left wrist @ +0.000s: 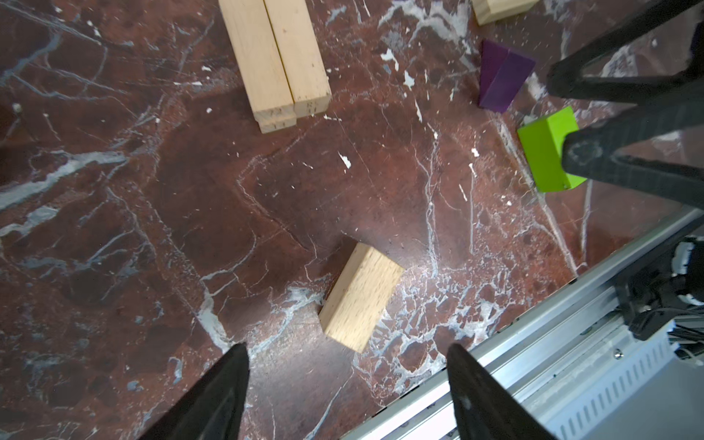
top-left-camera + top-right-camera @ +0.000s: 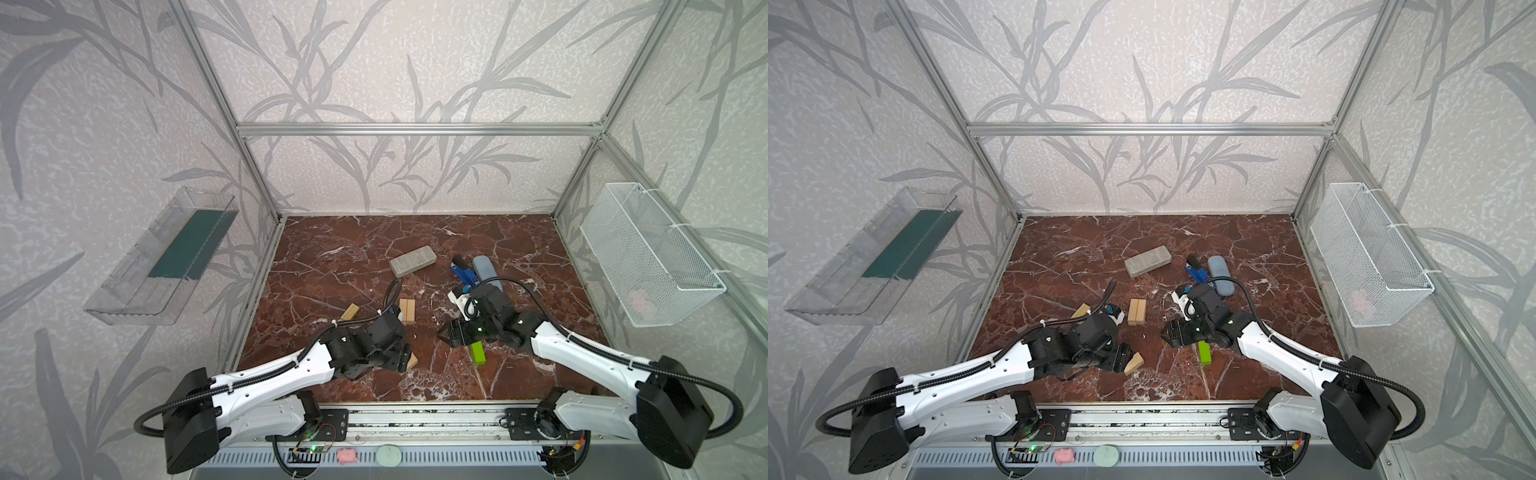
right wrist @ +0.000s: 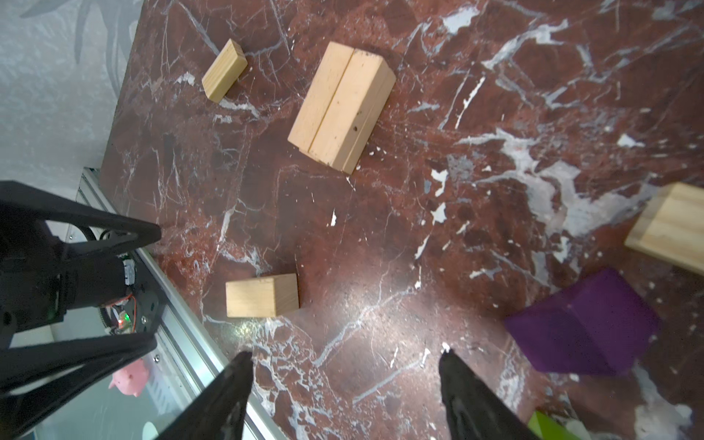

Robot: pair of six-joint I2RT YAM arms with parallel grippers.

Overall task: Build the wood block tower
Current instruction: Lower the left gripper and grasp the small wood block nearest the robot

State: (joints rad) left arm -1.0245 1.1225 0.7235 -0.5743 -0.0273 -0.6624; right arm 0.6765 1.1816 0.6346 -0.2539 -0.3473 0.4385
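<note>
The gap between my left gripper's open fingers spans the width of the block below. My left gripper needs to come down next, with its open fingers around the long sides of the loose pale block (image 2: 1133, 364) (image 1: 360, 297).
Two pale wood blocks lie side by side on a lower block, forming the short tower (image 2: 407, 311) (image 1: 280, 64) (image 3: 341, 106). My left gripper (image 1: 346, 348) is open and empty, just short of a loose pale block (image 2: 411, 362) (image 1: 360, 297) near the front rail. My right gripper (image 3: 344, 354) (image 2: 444, 334) is also open over bare marble, with the purple block (image 3: 583, 327) (image 1: 501, 78) beside it. The lime green block (image 2: 478, 352) (image 1: 544, 152) lies under the right wrist. Another pale block (image 2: 351, 311) (image 3: 224, 70) rests left of the tower, and one more (image 3: 666, 228) sits past the purple one.
A speckled grey slab (image 2: 412, 261), a blue-and-black stapler (image 2: 463, 272) and a grey-blue case (image 2: 486, 270) lie behind the arms. A wire basket (image 2: 648, 253) hangs on the right wall and a clear tray (image 2: 162, 257) on the left. The metal rail (image 2: 415, 415) bounds the front.
</note>
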